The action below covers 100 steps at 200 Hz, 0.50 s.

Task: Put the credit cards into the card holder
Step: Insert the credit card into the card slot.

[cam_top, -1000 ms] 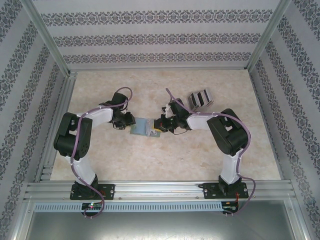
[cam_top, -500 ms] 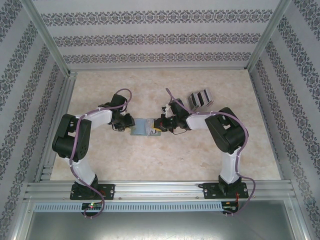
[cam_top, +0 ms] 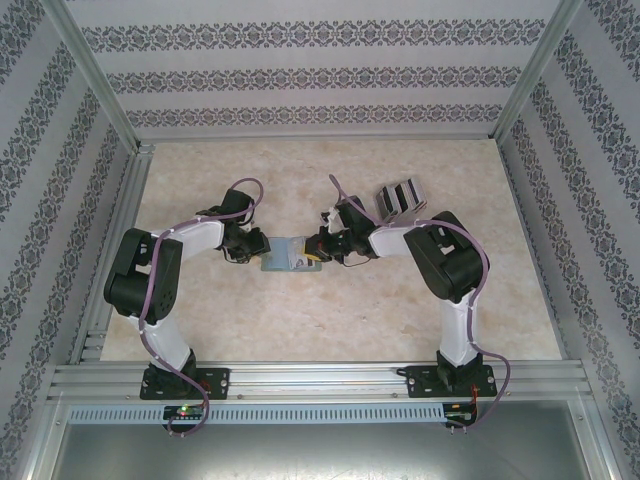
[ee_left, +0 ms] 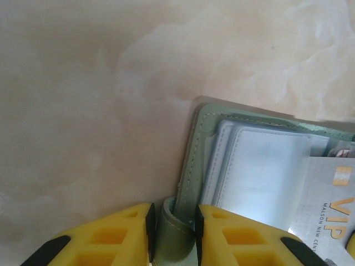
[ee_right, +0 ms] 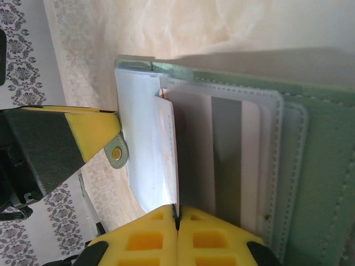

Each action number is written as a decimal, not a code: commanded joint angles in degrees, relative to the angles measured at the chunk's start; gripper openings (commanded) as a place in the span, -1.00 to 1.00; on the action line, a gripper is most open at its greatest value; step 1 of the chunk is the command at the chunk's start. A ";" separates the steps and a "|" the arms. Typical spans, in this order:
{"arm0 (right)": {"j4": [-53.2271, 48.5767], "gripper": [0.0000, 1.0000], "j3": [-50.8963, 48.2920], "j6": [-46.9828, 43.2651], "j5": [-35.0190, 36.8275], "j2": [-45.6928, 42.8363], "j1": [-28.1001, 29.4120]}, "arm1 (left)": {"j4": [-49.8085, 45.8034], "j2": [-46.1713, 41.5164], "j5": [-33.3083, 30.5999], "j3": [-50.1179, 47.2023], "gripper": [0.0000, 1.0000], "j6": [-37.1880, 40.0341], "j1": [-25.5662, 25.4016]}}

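Note:
The pale credit card still stands partly outside, so my right gripper will next push it toward the snap strap, deeper into the clear sleeve [cam_top: 279, 254] [ee_right: 140, 122], and let go of it.
The sage-green card holder [cam_top: 281, 254] lies open on the table between both grippers. In the left wrist view my left gripper [ee_left: 173, 215] is shut on its green snap strap [ee_left: 169, 227], beside the clear sleeves [ee_left: 266, 166]. A silvery credit card [ee_left: 328, 206] marked VIP lies over the sleeves at the right. In the right wrist view my right gripper [ee_right: 178, 213] is shut on the edge of a pale, glare-washed credit card [ee_right: 161, 149] standing at the sleeves. Another card with a grey stripe [ee_right: 224, 144] sits inside a sleeve of the holder [ee_right: 327, 166].
A grey upright slotted rack [cam_top: 400, 196] with dark cards stands just behind the right arm. Marbled table [cam_top: 300, 320] spreads in front of the wallet. Aluminium frame rails [cam_top: 300, 378] run along the near edge, and patterned walls enclose the other sides.
The right arm's elbow has shifted slightly left and back. Both grippers and the card holder have stayed almost in place.

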 commanded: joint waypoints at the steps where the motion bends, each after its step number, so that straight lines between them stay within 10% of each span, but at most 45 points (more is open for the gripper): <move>1: 0.01 -0.86 0.72 0.20 0.71 1.29 0.46 | 0.78 -1.49 0.86 -1.08 -0.44 -0.74 0.51; 100: 0.13 -0.85 1.62 -0.88 5.34 0.86 2.23 | 1.88 -1.87 1.67 -1.82 -0.48 -1.45 0.55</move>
